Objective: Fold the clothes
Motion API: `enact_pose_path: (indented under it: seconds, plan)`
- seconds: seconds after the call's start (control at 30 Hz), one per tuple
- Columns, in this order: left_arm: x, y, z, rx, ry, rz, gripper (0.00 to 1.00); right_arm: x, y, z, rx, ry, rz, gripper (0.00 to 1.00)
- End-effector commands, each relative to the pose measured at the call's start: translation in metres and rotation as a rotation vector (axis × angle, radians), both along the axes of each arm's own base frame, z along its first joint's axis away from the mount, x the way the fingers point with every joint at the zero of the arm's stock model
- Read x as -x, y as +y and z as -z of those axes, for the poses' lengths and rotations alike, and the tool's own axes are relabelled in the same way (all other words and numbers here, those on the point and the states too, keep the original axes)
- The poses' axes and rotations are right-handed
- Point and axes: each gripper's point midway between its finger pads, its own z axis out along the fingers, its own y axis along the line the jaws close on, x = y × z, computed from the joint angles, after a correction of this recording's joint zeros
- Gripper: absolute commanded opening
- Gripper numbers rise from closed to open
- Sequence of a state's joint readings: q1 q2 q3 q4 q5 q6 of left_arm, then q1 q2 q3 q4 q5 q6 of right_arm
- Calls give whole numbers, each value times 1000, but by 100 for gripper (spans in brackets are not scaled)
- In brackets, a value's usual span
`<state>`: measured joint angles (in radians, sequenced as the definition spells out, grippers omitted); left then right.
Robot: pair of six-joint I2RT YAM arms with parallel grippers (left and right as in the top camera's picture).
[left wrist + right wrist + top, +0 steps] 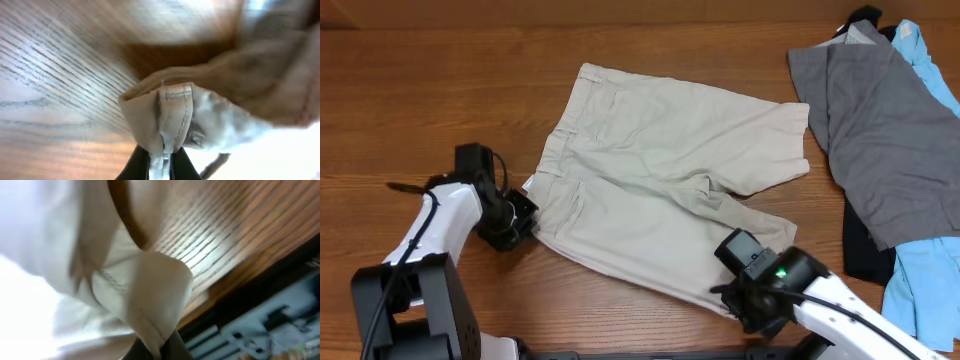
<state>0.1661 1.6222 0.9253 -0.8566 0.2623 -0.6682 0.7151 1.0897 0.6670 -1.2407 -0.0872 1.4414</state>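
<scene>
The shorts [660, 170] are unfolded, so the left gripper needs to go up and move outward over the waistband's far corner [588, 76], which is outward of it, then go down and let go.
The beige shorts [660, 170] lie spread on the wooden table, waistband to the left and legs to the right. My left gripper [523, 212] is shut on the waistband's near corner; the left wrist view shows the pinched fabric with a belt loop [175, 107] between the fingers [161, 167]. My right gripper [738, 292] is shut on the near leg's hem corner, close to the table's front edge; the right wrist view shows the stitched hem [150, 300] lifted off the table between the fingers [159, 352].
A large grey garment [885, 130] lies at the far right, with a light blue garment [925, 280] and dark fabric under and beside it. The table's front edge [240, 287] is just beside my right gripper.
</scene>
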Motion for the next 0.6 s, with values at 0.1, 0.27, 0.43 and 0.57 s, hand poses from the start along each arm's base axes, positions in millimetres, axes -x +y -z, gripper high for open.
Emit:
enact_pose_path:
  seconds: [0.1,0.27,0.43,0.57]
  plan:
    - [-40,19,-98,-125,-318,141,4,-40,-9,-79,3,-315,-148,4]
    - [-30,21,-159,-197,-465,182,4,-36,-29,-126,43,-380,-141,4]
    - [-13,20,-206,-243,-559,199,4,-30,-37,-158,41,-405,-136,4]
    - [3,24,-230,-294,-578,205,4,-29,-34,-174,0,-429,-152,4]
